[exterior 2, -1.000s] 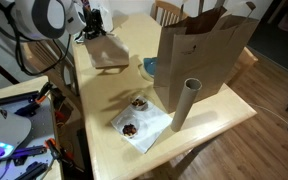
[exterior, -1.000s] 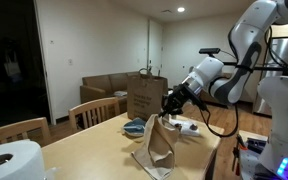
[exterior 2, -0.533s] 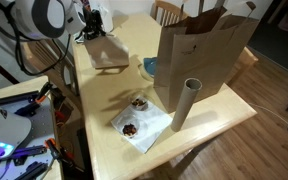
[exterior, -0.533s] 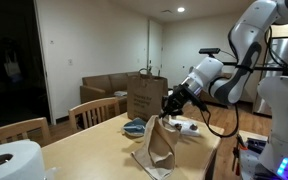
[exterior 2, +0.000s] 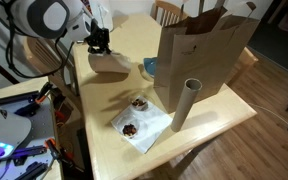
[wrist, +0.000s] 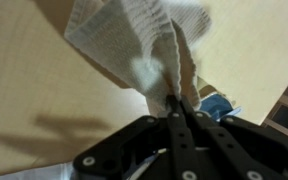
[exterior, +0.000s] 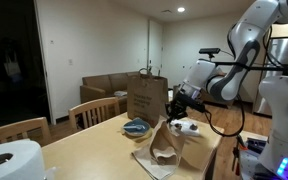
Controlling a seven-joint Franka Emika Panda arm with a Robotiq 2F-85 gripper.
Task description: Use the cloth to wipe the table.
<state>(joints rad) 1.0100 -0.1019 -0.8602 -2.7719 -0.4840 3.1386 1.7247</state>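
Observation:
I should next move the cloth in my gripper toward the white napkin and down to the tabletop beside the napkin, and let go of the cloth there, because it hangs bunched.
The beige-grey cloth [exterior: 164, 146] hangs from my gripper [exterior: 175, 113] and its lower part drags on the light-tan table [exterior: 84, 150]. Seen from an exterior view, the cloth [exterior 2: 109, 62] lies near the table's far end with the gripper [exterior 2: 98, 44] over it. In the wrist view the black fingers [wrist: 180, 122] are pressed together, pinching a bunched corner of the cloth [wrist: 134, 45], which spreads away over the table [wrist: 34, 70]. The gripper [wrist: 176, 104] is shut on the cloth.
A brown paper bag [exterior 2: 199, 55] stands on the table, next to a cardboard tube [exterior 2: 185, 103] and a white napkin with two small treats [exterior 2: 136, 118]. A blue bowl [exterior: 136, 127] sits by the bag [exterior: 145, 96]. A paper-towel roll [exterior: 12, 160] and wooden chairs [exterior: 96, 110] are near.
The gripper has moved along the table toward the bag side, pulling the cloth with it; the cloth now trails lower and wider on the table.

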